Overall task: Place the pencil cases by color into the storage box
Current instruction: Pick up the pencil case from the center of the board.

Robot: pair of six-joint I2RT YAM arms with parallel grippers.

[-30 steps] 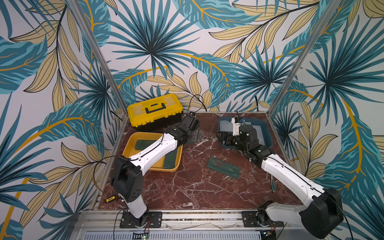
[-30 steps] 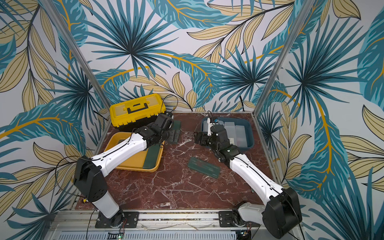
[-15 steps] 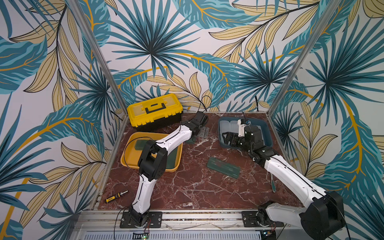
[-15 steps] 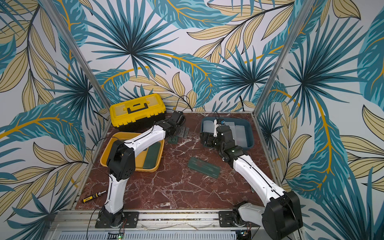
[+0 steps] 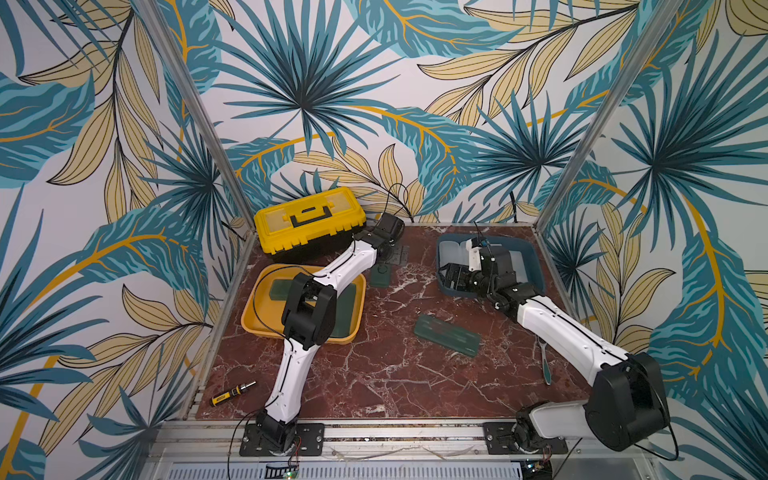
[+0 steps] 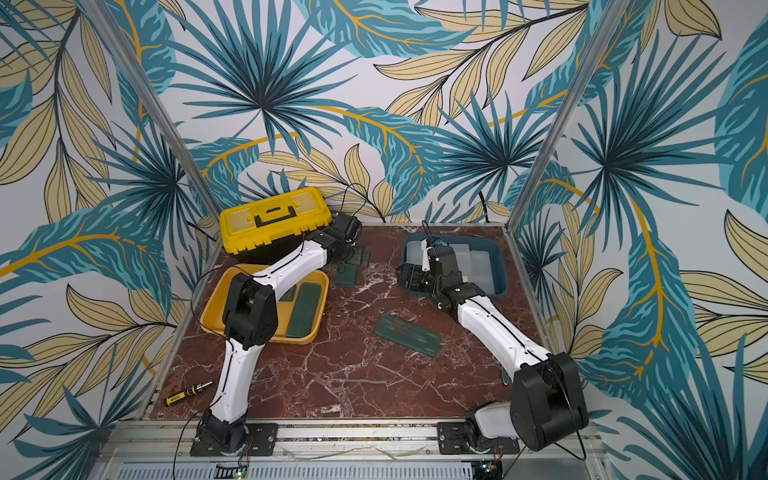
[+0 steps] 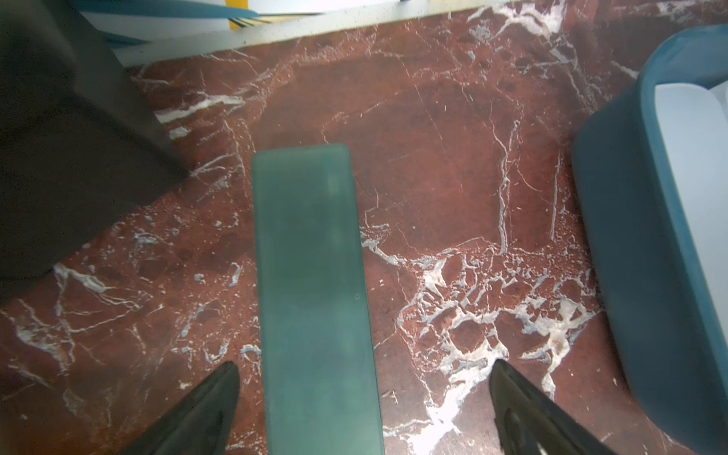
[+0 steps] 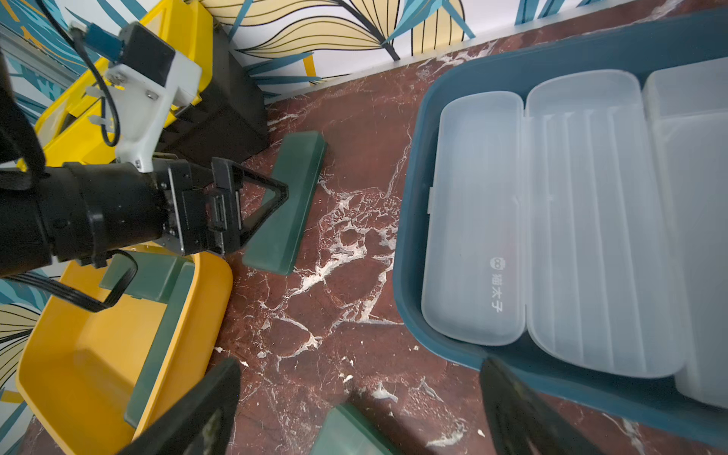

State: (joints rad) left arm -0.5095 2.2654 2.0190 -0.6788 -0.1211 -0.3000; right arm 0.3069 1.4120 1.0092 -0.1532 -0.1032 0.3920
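Observation:
The dark green pencil case's middle (image 5: 389, 262) (image 7: 319, 322) lies nearer the toolbox-side finger, so my left gripper comes down next, eases toward the toolbox and closes across it.
A dark green pencil case (image 7: 315, 295) lies flat on the marble table at the far middle (image 5: 382, 274). My left gripper (image 7: 364, 364) hovers over it, open, with a finger on each side and not touching. A second green pencil case (image 5: 448, 335) lies loose mid-table. Two more green cases (image 5: 347, 307) rest in the yellow tray (image 5: 253, 316). Frosted white cases (image 8: 476, 220) lie in the blue storage box (image 5: 536, 257). My right gripper (image 8: 361, 362) stands open and empty by that box's front left corner (image 5: 455, 276).
A yellow-and-black toolbox (image 5: 309, 224) stands at the back left, close to my left wrist. A small screwdriver (image 5: 233, 394) lies at the front left edge. A teal-handled tool (image 5: 545, 363) lies by the right wall, beside my right arm.
My left arm's elbow has swung in from the front left and up over the yellow tray, and its gripper has moved slightly right, over the green case. The right arm has barely moved.

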